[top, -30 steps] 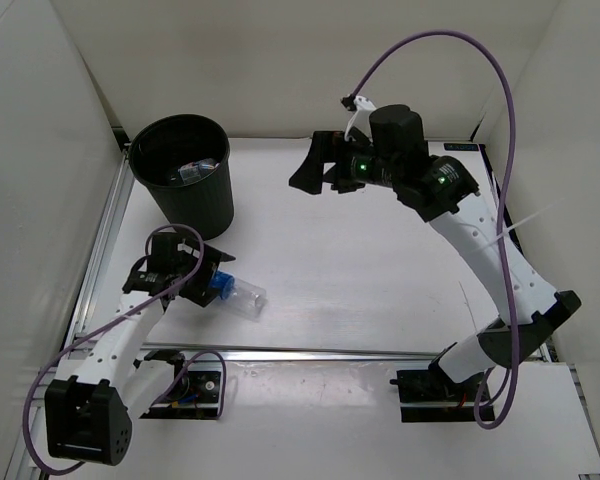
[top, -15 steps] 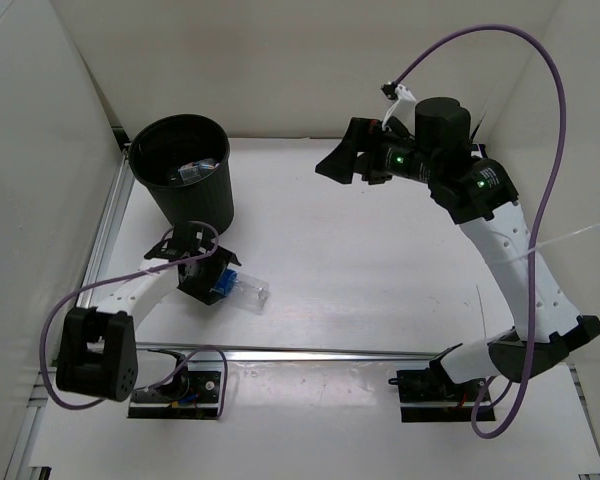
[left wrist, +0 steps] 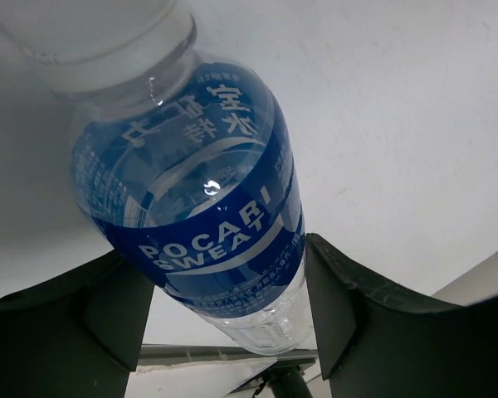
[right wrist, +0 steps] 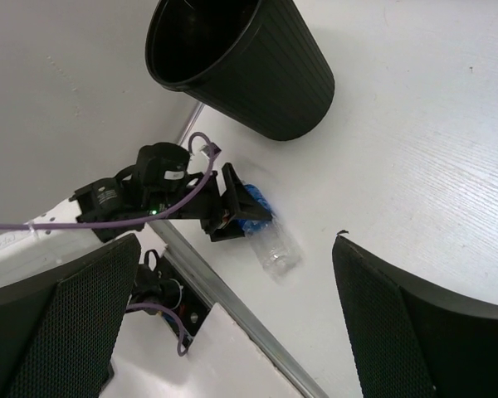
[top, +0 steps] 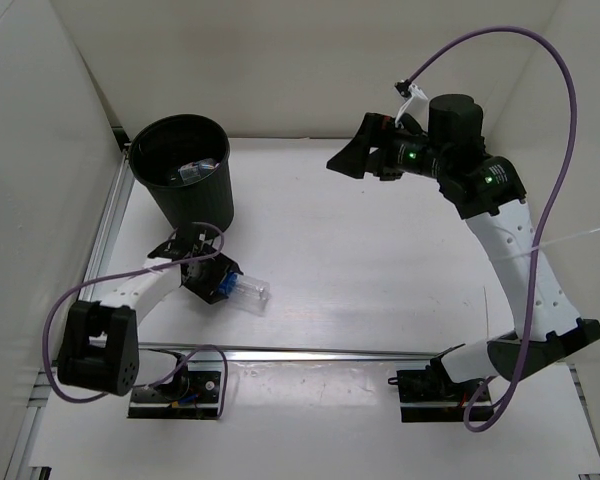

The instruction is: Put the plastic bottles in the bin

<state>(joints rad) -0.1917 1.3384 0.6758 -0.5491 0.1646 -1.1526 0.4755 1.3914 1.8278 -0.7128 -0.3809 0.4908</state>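
Note:
My left gripper will next lift the labelled bottle up, then move it outward over the bin's opening (top: 179, 150) and let it go, because the bin's rim is well above the tabletop.
A clear plastic bottle (top: 248, 293) with a blue label lies on its side on the white table, below and right of the bin (top: 192, 205). My left gripper (top: 218, 281) is low on the table, its jaws pressed against both sides of the bottle's labelled part (left wrist: 199, 191). The black bin stands at the back left, and other bottles (top: 194, 170) lie inside it. My right gripper (top: 348, 160) is open and empty, held high over the back of the table. In the right wrist view the bin (right wrist: 266, 83) and the bottle (right wrist: 278, 249) show far below.
A metal rail (top: 310, 352) runs along the table's near edge. White walls close in the left, back and right sides. The bin stands close to the left wall.
My left arm has dropped lower and its gripper has closed in on the bottle, nudging it slightly right. My right arm has swung up and to the right.

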